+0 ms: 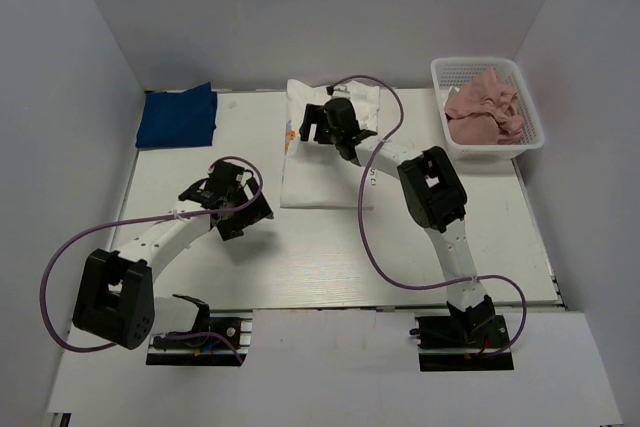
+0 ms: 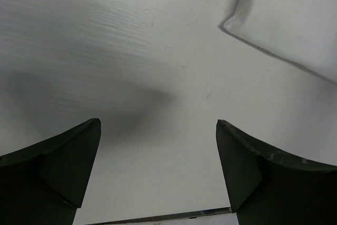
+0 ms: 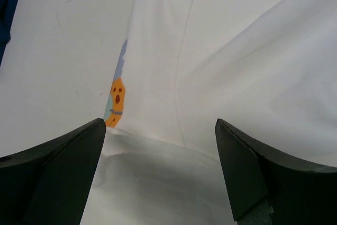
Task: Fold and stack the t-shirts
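Note:
I need to move my right gripper back and down onto the white t-shirt's near corner. The corner lies to the gripper's right in the top view, opposite my left gripper.
The white t-shirt lies partly folded at the table's middle back, an orange cartoon print peeking out at its left edge. My right gripper hovers open over its far end, and white cloth and the orange print show beneath the spread fingers. A folded royal-blue t-shirt rests at the far left. The dusty-pink t-shirt is crumpled in the basket. My left gripper stands open over bare table, just left of the white shirt's near corner.
The white mesh basket stands at the back right corner. Purple cables loop from both arms over the table. White walls close in the left, back and right sides. A sliver of the blue shirt shows at the right wrist view's top left.

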